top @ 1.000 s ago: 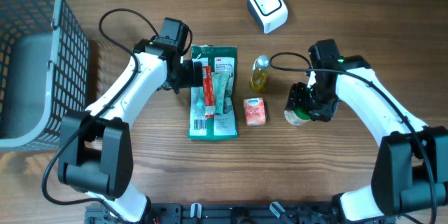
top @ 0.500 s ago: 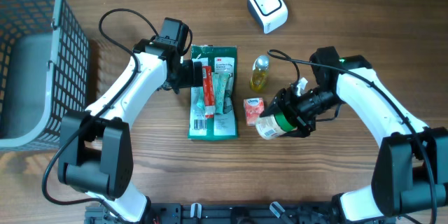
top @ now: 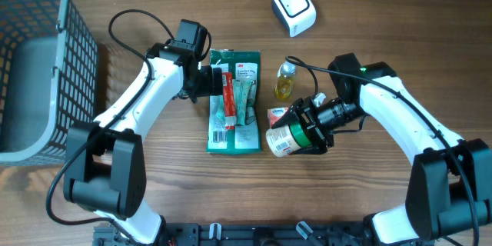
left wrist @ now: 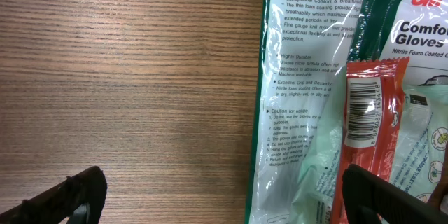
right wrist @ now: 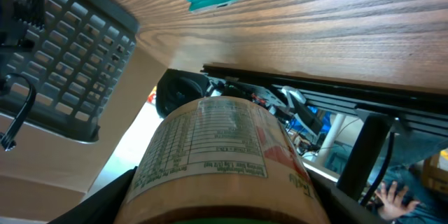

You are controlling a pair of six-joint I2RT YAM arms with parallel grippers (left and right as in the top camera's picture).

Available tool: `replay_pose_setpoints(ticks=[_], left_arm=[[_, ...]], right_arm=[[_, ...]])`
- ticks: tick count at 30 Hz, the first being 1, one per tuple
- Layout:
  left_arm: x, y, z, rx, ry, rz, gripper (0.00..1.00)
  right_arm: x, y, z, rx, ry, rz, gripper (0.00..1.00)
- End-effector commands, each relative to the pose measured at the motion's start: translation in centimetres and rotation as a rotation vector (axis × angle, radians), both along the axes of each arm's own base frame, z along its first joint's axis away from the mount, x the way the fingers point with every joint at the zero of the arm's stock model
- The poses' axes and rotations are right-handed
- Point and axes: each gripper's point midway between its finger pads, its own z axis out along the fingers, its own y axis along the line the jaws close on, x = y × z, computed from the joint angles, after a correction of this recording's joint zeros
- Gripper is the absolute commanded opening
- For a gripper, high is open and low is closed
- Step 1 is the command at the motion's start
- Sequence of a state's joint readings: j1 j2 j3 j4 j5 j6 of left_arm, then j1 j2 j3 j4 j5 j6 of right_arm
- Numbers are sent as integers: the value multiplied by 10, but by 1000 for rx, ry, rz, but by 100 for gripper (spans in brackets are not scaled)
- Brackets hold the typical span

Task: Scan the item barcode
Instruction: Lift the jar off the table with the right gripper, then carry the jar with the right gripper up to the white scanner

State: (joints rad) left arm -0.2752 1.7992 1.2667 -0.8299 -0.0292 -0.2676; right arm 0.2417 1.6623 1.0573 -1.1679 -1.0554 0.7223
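Note:
My right gripper brings the jar (top: 284,139) outward to the scanner next, as its barcode still needs to be scanned. Then it should lower it upright onto the clear tabletop to the right of the scanner in the overhead view and release.
My right gripper (top: 306,128) is shut on a jar (top: 284,139) with a pale label and a green lid, held above the table on its side with its base pointing left. In the right wrist view the jar (right wrist: 222,147) fills the space between the fingers, with a nutrition table facing the camera and no barcode showing. The white scanner (top: 294,8) stands at the back of the table, apart from the jar. My left gripper (top: 219,84) hangs open over a green glove package (left wrist: 308,77) with a red packet (left wrist: 371,126) lying on it, barcode up.
A small yellow oil bottle (top: 285,81) stands between the glove package (top: 234,115) and my right arm. A pink tissue pack (top: 277,114) lies partly under the jar. A grey wire basket (top: 31,61) fills the left edge.
My right gripper has lifted the jar off the table, carried it left toward the tissue pack, and tipped it onto its side. The left arm has not moved.

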Motion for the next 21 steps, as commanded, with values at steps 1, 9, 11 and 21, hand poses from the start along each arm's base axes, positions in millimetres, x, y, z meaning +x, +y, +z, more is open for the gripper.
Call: replay_pose_setpoints(ticks=[1, 9, 11, 21], left_arm=[[-1, 0, 4, 3, -11, -1, 100], [-1, 0, 4, 3, -11, 0, 100], [-1, 0, 4, 3, -11, -1, 100], [-1, 0, 4, 3, -11, -1, 100]], right_arm=[[3, 7, 20, 68, -13, -14, 4], [4, 7, 20, 65, -16, -13, 5], [3, 5, 16, 41, -24, -7, 5], [41, -57, -57, -486, -302, 53, 6]])
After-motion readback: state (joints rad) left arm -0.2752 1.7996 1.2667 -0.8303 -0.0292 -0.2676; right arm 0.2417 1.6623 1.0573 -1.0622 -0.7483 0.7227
